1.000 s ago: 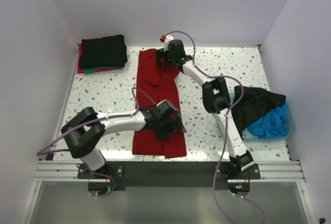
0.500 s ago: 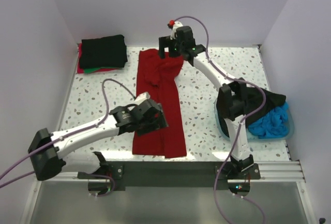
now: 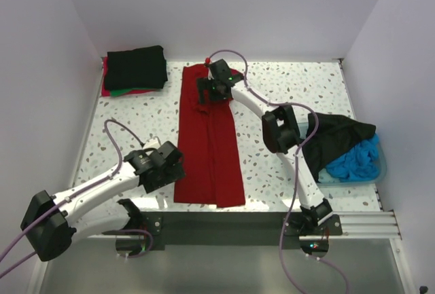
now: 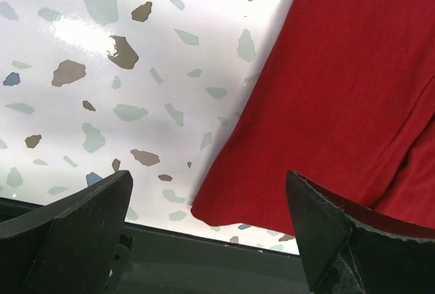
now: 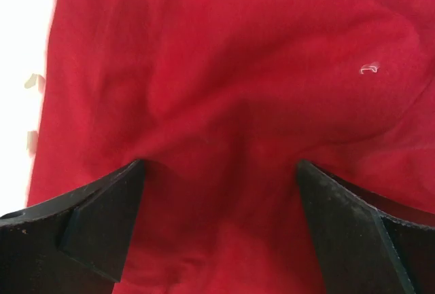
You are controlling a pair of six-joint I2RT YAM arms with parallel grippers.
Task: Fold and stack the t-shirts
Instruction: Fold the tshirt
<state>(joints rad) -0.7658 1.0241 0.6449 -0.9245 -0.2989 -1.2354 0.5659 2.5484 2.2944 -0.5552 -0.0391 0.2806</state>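
Note:
The red shirt's near corner is still below my open fingers. My left gripper needs to go down next and over toward the red shirt, onto that corner.
A dark red t-shirt [image 3: 207, 144] lies folded into a long strip down the middle of the table. Its near left corner shows in the left wrist view [image 4: 340, 90]. My left gripper [image 3: 170, 167] is open and empty, just left of the shirt's near end. My right gripper [image 3: 207, 92] is open, fingers down on the shirt's far end, and red cloth [image 5: 224, 104] fills its view. A folded black shirt [image 3: 136, 67] lies on green and red ones at the far left.
A teal basin [image 3: 380, 172] at the right holds a blue shirt [image 3: 355, 160] and a black shirt [image 3: 336, 136] draped over its rim. The table's near edge [image 4: 204, 253] runs just under my left gripper.
My left gripper has drawn back left off the red shirt toward the near edge. My right gripper rose, then came down on the shirt's far end.

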